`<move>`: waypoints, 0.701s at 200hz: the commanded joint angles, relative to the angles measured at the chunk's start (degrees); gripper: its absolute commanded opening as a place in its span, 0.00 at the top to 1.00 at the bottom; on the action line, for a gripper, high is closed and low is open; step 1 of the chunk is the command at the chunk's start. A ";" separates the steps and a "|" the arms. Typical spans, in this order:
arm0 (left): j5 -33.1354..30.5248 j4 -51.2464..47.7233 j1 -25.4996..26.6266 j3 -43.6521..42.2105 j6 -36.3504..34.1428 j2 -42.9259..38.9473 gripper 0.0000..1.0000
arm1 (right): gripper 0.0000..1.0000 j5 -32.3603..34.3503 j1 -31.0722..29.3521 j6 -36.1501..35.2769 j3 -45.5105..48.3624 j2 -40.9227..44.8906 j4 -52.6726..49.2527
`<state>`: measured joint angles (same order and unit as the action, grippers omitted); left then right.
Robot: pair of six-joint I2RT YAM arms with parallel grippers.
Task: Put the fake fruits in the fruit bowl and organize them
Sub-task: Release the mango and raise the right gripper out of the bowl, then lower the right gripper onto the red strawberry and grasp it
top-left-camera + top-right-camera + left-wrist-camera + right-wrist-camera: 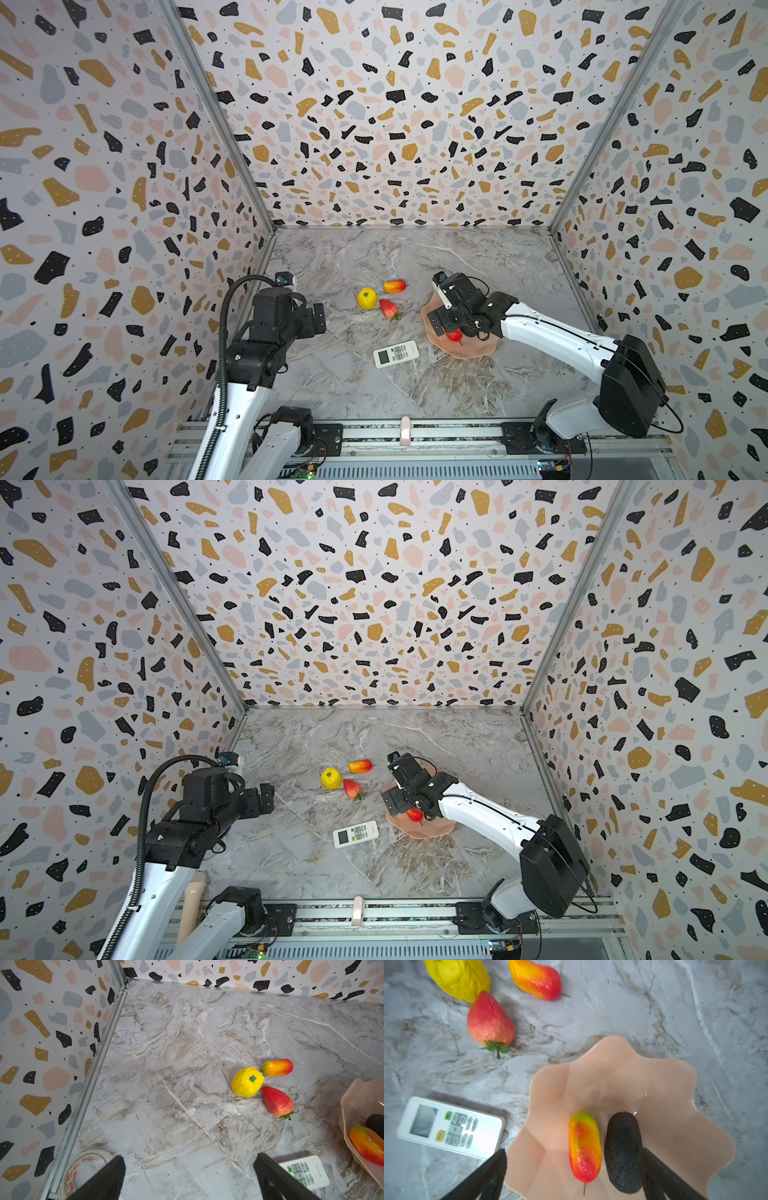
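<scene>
My open right gripper will next move past the bowl's rim and go down around the strawberry's red body [388,307] [490,1021], because this loose fruit is the closest to the bowl.
The salmon-pink fruit bowl [471,351] [654,1076] stands right of centre. A red-orange-yellow oval [584,1147] [454,335] and a blackish oval [623,1151] lie side by side in it. My right gripper [573,1153] [438,307] hovers over the bowl, open, its fingers either side of the two ovals and gripping neither. On the table to the left lie the bumpy yellow ball [367,298] [247,1081], a second oval [394,286] [278,1067] and the strawberry [389,308] [277,1101]. My left gripper [189,1158] [318,318] is open and empty, left of these.
A white remote control [395,354] [450,1126] lies just left of the bowl, near the front. A roll of tape [87,1165] sits by the left wall under the left arm. Patterned walls close three sides; a metal rail runs along the front.
</scene>
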<state>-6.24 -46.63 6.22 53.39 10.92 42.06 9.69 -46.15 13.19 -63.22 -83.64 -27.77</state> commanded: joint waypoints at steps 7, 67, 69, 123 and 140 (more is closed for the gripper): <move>0.61 0.37 0.20 -1.47 -0.48 -1.90 0.00 | 0.01 -0.01 -3.24 -0.82 -6.55 -2.10 -0.19; 0.79 0.31 0.11 -1.53 -0.48 -2.16 0.00 | 0.01 -2.92 -8.30 -1.45 -18.39 -16.92 3.64; 0.79 0.31 0.11 -1.53 -0.51 -2.20 0.00 | 0.01 -3.04 -8.29 -1.49 -18.58 -17.44 3.85; 0.93 0.43 0.11 -1.79 -0.57 -2.95 0.00 | 0.01 -3.20 -8.29 -1.13 -26.06 -29.47 6.58; 1.05 0.42 0.11 -1.79 -0.59 -2.86 0.00 | 0.03 -3.19 -7.82 -0.99 -27.91 -32.38 6.72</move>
<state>-6.22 -46.72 6.22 52.12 10.92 39.64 6.26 -54.59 12.29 -87.22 -114.67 -21.85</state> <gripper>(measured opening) 0.995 0.979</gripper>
